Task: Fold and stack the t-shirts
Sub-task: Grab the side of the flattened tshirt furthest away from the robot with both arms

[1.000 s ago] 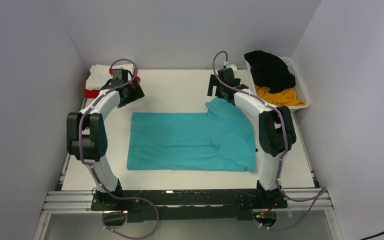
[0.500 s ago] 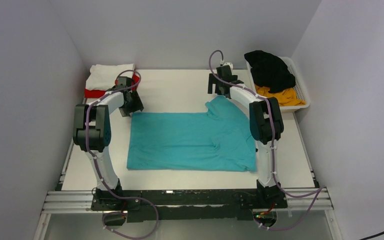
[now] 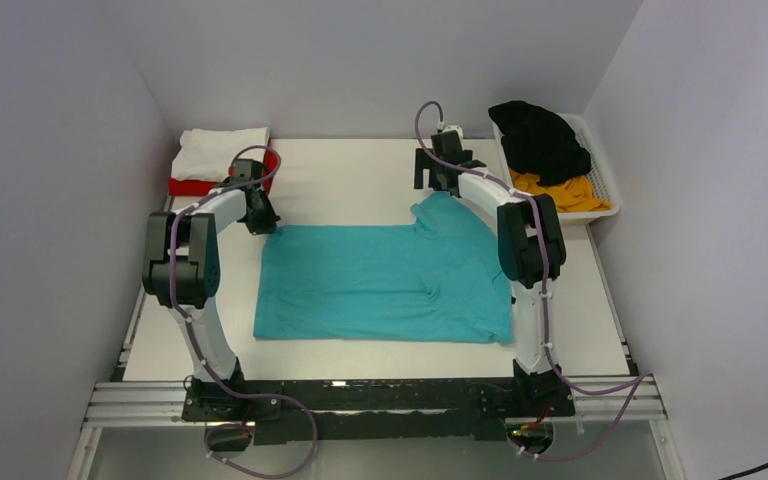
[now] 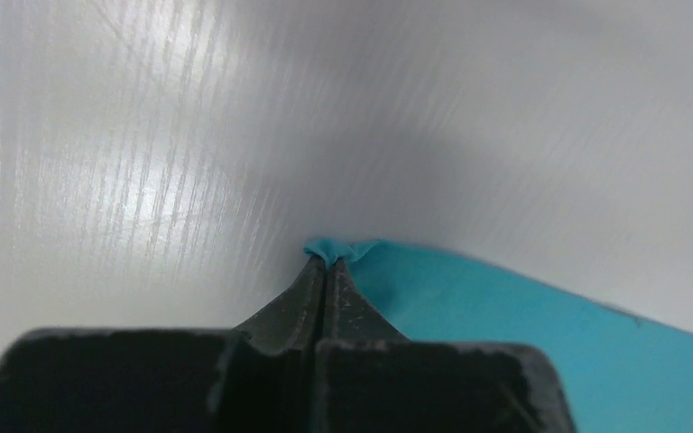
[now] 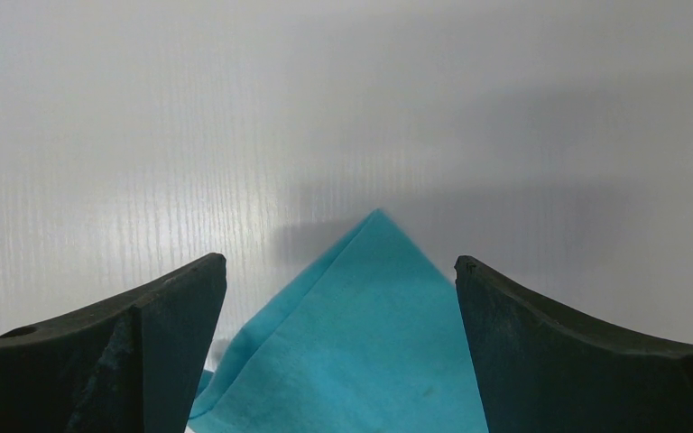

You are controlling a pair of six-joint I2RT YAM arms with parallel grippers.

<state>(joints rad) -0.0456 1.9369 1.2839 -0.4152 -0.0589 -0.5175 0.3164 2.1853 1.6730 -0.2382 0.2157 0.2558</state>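
Observation:
My right gripper moves down onto the pointed corner of the teal t-shirt and closes there next, because that corner already lies between its open fingers.
A teal t-shirt [image 3: 380,285] lies spread flat on the white table, partly folded at its right side. My left gripper [image 3: 265,224] is down at its far left corner. In the left wrist view the left gripper [image 4: 327,258] is shut on a small pinch of the teal t-shirt [image 4: 523,325]. My right gripper [image 3: 441,188] hovers at the shirt's far right point. In the right wrist view the right gripper [image 5: 338,263] is open, with the pointed corner of the teal t-shirt [image 5: 370,343] between its fingers and touching neither.
A folded white t-shirt [image 3: 222,150] lies on a red t-shirt [image 3: 185,186] at the far left corner. At the far right a white slatted basket [image 3: 608,192] holds a black t-shirt [image 3: 538,135] and a yellow-orange t-shirt [image 3: 560,192]. Grey walls enclose three sides.
My left gripper came down and nearer to the teal shirt's far left corner and shut on it. The right arm came down and a little across, still open.

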